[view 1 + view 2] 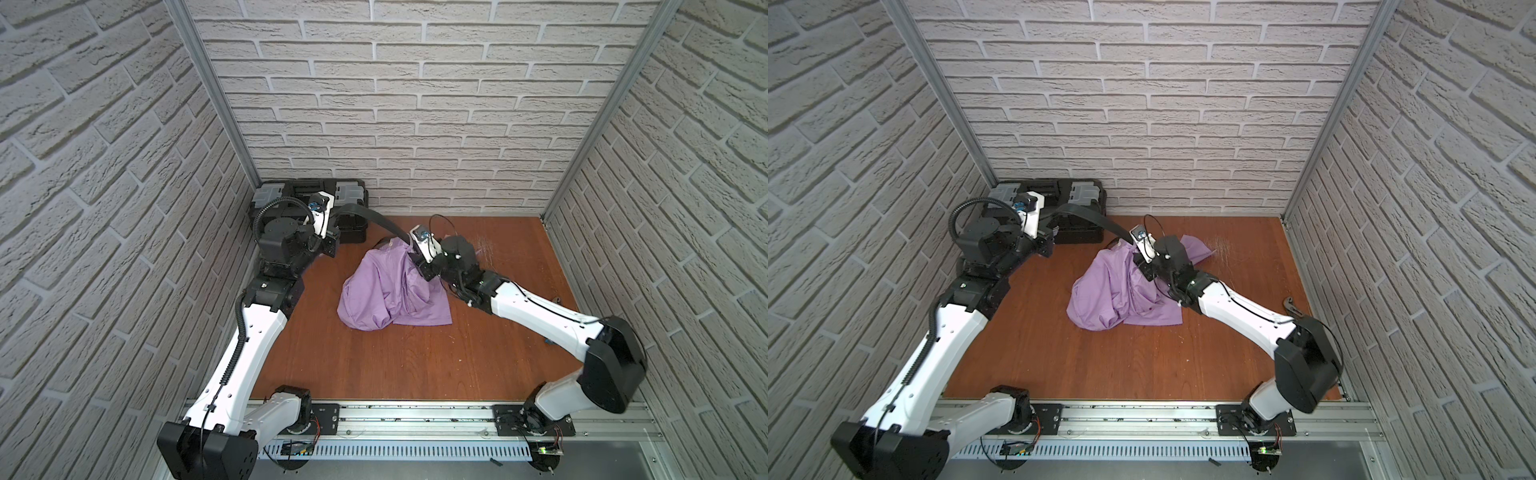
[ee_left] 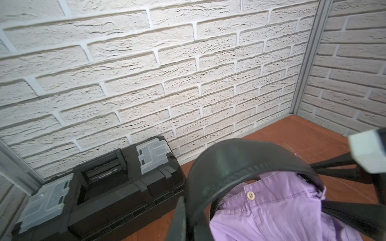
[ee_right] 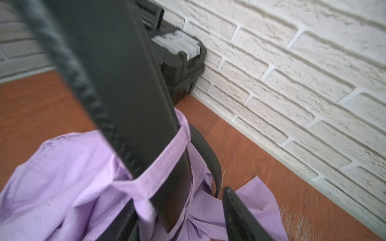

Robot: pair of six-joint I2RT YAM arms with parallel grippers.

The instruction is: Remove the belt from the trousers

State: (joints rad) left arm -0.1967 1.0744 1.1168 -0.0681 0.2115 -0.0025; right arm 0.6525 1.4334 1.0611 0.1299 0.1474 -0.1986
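My left gripper pulls back next, moving away from the waistband [image 1: 397, 245] [image 2: 277, 188] and drawing the belt straighter, and then lets go, as the belt still runs through a loop.
The lilac trousers [image 1: 382, 295] [image 1: 1117, 295] lie crumpled on the wooden table. A black belt [image 1: 374, 218] [image 1: 1096, 218] rises from their waistband in an arch toward the left arm. My left gripper [image 1: 332, 239] [image 2: 186, 227] is shut on the belt [image 2: 240, 158] near the toolbox. In the left wrist view the trousers' button [image 2: 250, 195] shows under the arch. My right gripper [image 1: 415, 259] [image 3: 183, 225] hangs open over the waistband. Its fingers [image 3: 236, 212] stand on either side of the belt [image 3: 125, 83], where it passes through a belt loop [image 3: 167, 154]. The buckle is hidden.
A black toolbox [image 1: 353, 195] [image 2: 114, 187] with clear latches sits in the back left corner against the brick wall. A dark tool [image 1: 1292, 308] lies by the right wall. The arms' mounting rail [image 1: 415, 419] runs along the front edge.
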